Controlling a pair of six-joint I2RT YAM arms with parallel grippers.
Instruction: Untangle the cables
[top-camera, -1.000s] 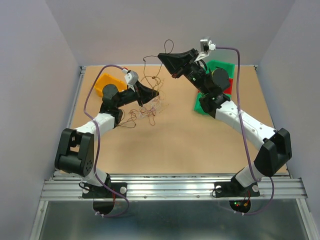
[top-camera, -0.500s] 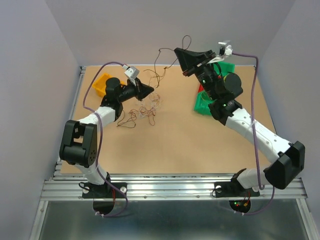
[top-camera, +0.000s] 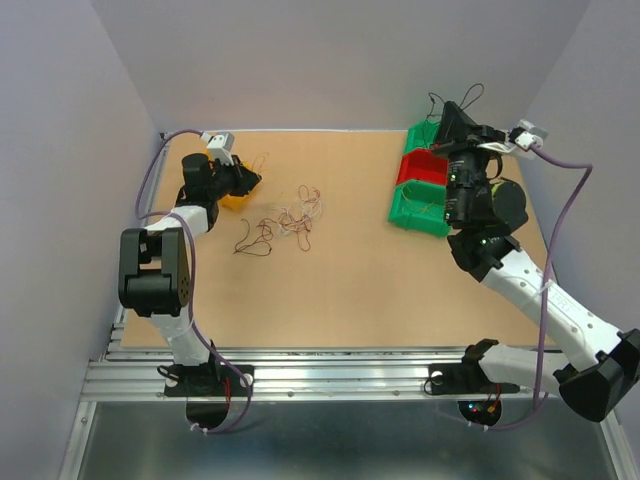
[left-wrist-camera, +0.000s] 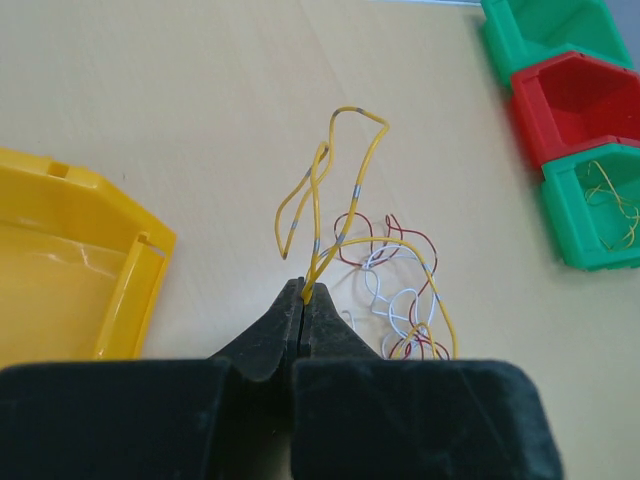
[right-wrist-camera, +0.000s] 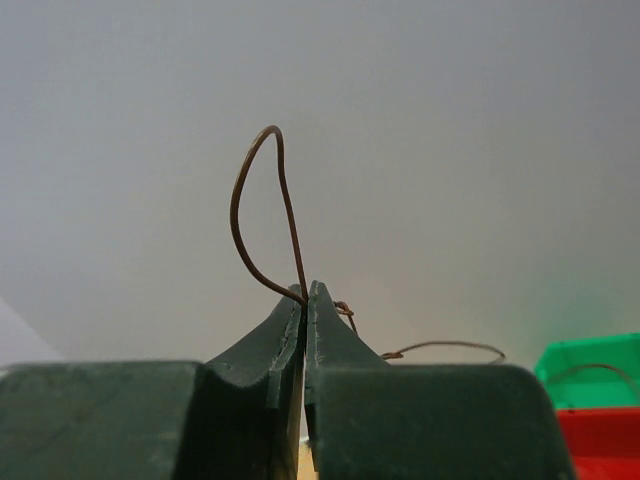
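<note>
The dark brown cable is raised high above the bins. I will lower my right gripper, tip it downward and let the cable go into the red bin (top-camera: 421, 167) (right-wrist-camera: 606, 434).
My left gripper (left-wrist-camera: 303, 291) is shut on a yellow cable (left-wrist-camera: 356, 190) that loops up out of its tips. In the top view this gripper (top-camera: 252, 178) sits at the far left beside the yellow bin (top-camera: 234, 200). A loose clump of red and white cables (top-camera: 297, 213) lies on the table to its right, also seen from the wrist. A dark cable (top-camera: 253, 240) lies apart from it. My right gripper (right-wrist-camera: 305, 288) is shut on a dark brown cable (right-wrist-camera: 235, 210), raised over the far bins (top-camera: 443, 108).
A row of a green bin (top-camera: 425, 135), a red bin (top-camera: 422, 170) and a green bin (top-camera: 415, 210) stands at the right. The near green bin (left-wrist-camera: 590, 200) holds a thin yellow wire. The yellow bin (left-wrist-camera: 60, 270) is at the far left.
The left gripper closed on the yellow cable and swung left toward the yellow bin. The right arm carried the brown cable to the right, over the green and red bins.
</note>
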